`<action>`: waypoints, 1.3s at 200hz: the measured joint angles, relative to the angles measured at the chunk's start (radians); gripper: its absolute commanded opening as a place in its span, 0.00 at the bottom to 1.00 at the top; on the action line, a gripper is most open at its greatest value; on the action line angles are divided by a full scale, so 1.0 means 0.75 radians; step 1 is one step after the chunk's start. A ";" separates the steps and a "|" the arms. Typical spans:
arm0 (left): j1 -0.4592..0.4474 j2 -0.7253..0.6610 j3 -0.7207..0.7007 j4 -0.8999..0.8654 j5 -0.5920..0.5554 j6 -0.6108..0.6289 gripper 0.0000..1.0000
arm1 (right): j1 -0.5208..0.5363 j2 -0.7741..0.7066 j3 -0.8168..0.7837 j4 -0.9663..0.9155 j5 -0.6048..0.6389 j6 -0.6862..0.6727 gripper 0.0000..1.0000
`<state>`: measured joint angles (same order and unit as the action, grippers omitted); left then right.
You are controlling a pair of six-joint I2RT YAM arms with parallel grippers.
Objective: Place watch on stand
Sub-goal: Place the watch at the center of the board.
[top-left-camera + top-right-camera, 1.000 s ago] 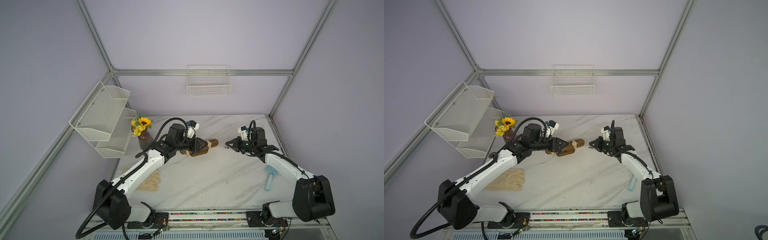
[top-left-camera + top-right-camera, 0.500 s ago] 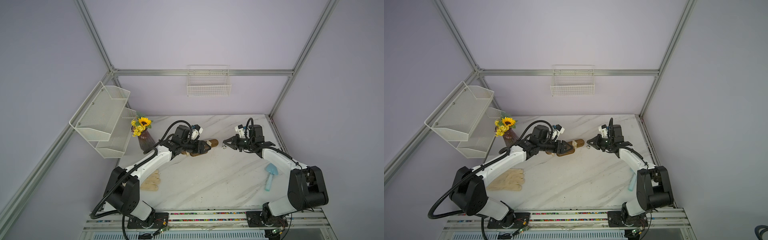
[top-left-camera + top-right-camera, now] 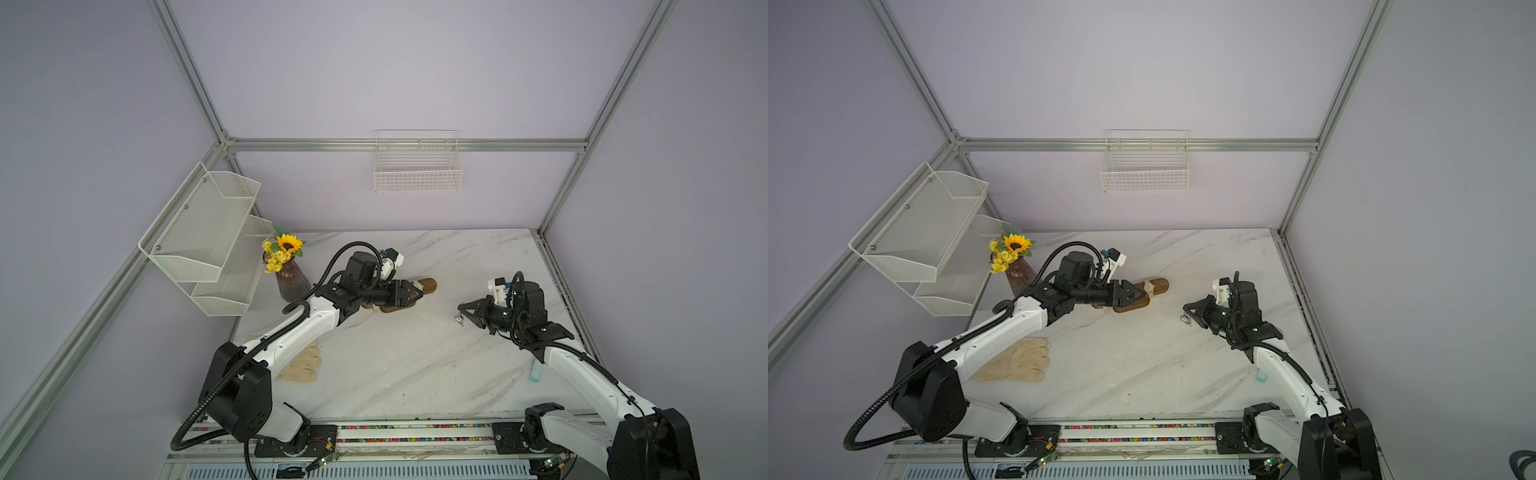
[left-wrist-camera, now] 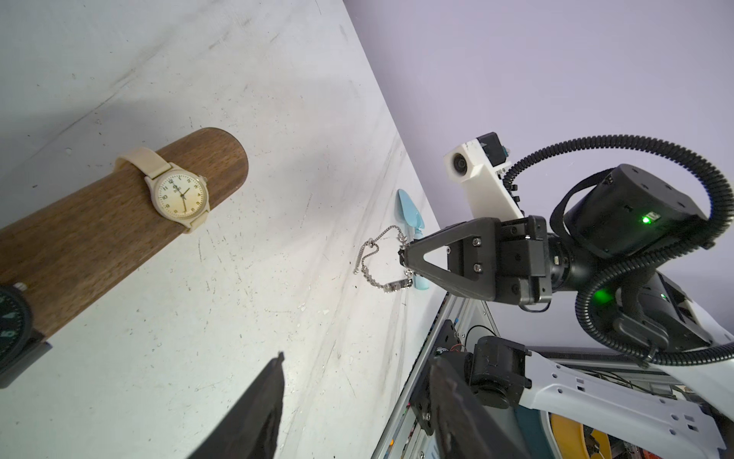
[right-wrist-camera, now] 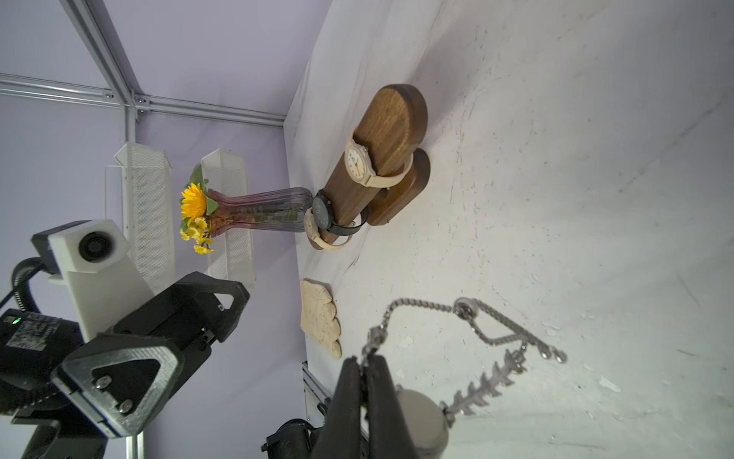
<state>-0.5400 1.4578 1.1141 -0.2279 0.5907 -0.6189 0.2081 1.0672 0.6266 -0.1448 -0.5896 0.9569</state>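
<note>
The bare tabletop is below my right gripper toward my base and is clear of things, so my right gripper will move back and down to let go of the chain strap there.
The brown wooden stand (image 3: 428, 285) (image 3: 1158, 286) (image 4: 99, 222) (image 5: 393, 119) stands at the table's middle back. Its bar carries a cream watch (image 4: 180, 194) (image 5: 359, 161), a black watch (image 5: 323, 212) and another cream one (image 5: 313, 230). My left gripper (image 3: 415, 293) (image 3: 1140, 293) (image 4: 357, 369) hovers by the bar's middle, open and empty. To the right, my right gripper (image 3: 459, 309) (image 3: 1185, 309) (image 5: 363, 361) is shut on the chain strap of a silver watch (image 3: 458, 320) (image 4: 393, 287) (image 5: 421, 417), which dangles above the table, apart from the stand.
A vase of sunflowers (image 3: 291, 278) stands left of the stand. A cream glove (image 3: 1017, 361) lies at the front left and a light blue scoop (image 3: 536, 372) (image 4: 411, 210) at the right edge. White mesh shelves (image 3: 208, 232) and a wire basket (image 3: 417, 170) hang on the walls.
My left jaws have opened somewhat wider beside the stand. The right gripper, still holding the chain watch, has drifted a little back from the stand toward the table's front.
</note>
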 measured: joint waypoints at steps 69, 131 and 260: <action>-0.009 -0.006 -0.017 0.021 -0.020 -0.046 0.58 | 0.460 0.176 -0.192 0.152 0.277 0.121 0.07; -0.009 -0.069 -0.032 0.015 -0.040 -0.047 0.58 | 0.511 0.197 -0.309 0.252 0.434 0.122 0.16; -0.136 0.043 -0.050 -0.119 -0.101 0.025 0.38 | 0.512 -0.120 -0.329 -0.108 0.620 0.067 0.06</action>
<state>-0.6418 1.4902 1.0767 -0.3168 0.5152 -0.5999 0.5922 0.9775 0.3801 -0.2256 -0.1249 1.0069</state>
